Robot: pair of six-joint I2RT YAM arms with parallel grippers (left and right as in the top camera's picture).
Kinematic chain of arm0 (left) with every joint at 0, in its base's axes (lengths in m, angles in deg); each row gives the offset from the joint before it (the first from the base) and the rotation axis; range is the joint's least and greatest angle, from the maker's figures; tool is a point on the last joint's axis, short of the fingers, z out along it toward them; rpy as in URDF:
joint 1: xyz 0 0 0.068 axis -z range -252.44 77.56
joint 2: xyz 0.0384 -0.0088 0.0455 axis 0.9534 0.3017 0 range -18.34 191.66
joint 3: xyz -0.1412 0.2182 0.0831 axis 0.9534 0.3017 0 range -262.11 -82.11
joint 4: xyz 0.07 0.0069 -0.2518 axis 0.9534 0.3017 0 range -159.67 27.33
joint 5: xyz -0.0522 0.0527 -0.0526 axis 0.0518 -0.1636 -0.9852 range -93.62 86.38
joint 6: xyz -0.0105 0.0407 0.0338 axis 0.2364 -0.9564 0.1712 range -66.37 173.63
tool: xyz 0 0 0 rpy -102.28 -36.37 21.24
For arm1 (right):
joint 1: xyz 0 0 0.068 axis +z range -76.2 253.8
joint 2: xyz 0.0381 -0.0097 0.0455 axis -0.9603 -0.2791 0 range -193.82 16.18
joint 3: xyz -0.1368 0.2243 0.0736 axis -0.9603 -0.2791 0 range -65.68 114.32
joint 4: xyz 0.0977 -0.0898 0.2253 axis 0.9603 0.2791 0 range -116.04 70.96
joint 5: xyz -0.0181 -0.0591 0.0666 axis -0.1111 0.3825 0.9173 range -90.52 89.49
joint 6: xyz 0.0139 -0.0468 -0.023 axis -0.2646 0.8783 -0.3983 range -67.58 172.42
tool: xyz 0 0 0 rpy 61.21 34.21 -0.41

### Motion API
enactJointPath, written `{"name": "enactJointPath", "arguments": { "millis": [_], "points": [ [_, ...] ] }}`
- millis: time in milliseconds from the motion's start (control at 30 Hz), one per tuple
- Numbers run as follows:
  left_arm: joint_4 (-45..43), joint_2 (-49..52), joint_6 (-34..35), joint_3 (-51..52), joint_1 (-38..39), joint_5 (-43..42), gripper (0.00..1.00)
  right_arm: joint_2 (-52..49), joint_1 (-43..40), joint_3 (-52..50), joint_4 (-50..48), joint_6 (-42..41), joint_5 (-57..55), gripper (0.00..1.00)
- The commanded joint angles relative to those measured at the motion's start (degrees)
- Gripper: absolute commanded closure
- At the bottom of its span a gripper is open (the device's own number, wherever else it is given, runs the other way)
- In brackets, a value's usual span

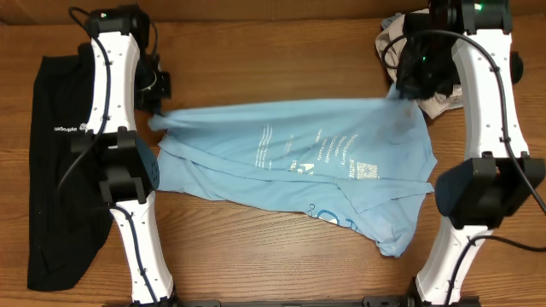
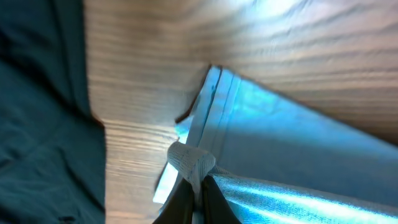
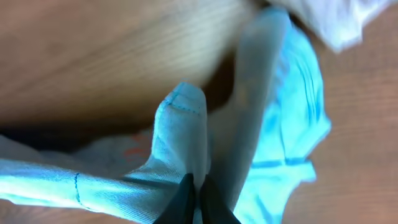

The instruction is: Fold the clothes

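Observation:
My right gripper will go down next and then pull back over the nearer cloth, since the shirt's far edge is raised and tight between both grippers.
A light blue T-shirt [image 1: 290,158] with white lettering lies spread across the middle of the wooden table, its far edge pulled taut between both grippers. My left gripper [image 1: 156,119] is shut on the shirt's left corner; the wrist view shows the fingers [image 2: 198,190] pinching a fold of blue cloth [image 2: 280,149]. My right gripper [image 1: 408,92] is shut on the shirt's right corner; its fingers [image 3: 196,186] pinch a bunched fold [image 3: 180,124]. A long black garment [image 1: 60,162] with a small white logo lies flat at the table's left side.
A crumpled whitish cloth [image 1: 439,102] lies at the back right, partly behind the right arm, and shows in the right wrist view [image 3: 329,18]. The black garment also shows in the left wrist view [image 2: 37,112]. Bare wood [image 1: 256,256] runs along the front.

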Motion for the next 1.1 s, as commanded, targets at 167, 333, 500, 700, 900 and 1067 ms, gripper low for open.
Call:
{"name": "enactJointPath", "arguments": {
  "millis": [167, 333, 500, 700, 900, 1067],
  "points": [
    [0.17, 0.20, -1.62, 4.46, -1.07, 2.10, 0.96, 12.70, -0.50, -19.74, -4.72, -5.53, -8.35, 0.96],
    [0.17, -3.04, -2.58, 5.55, -1.01, 2.10, 0.96, 20.39, -0.50, -36.87, -11.89, -5.77, -6.32, 0.96],
    [0.13, -6.80, -3.13, 11.98, -0.72, 3.43, 0.96, 21.24, -0.50, -49.40, -19.47, -6.78, -4.35, 0.96],
    [-3.10, -6.78, -4.42, 18.80, 0.31, 3.41, 0.85, 21.22, -0.50, -53.64, -21.66, -6.75, -2.89, 0.79],
    [-5.92, -6.78, -5.55, 24.15, 1.73, 3.37, 0.43, 21.22, -0.57, -55.01, -20.83, -6.73, -2.91, 0.64],
    [-9.84, -6.78, -5.55, 25.03, 2.05, 2.89, 0.38, 21.24, -0.57, -54.80, -25.88, -5.81, -2.89, 0.61]
  ]
}}
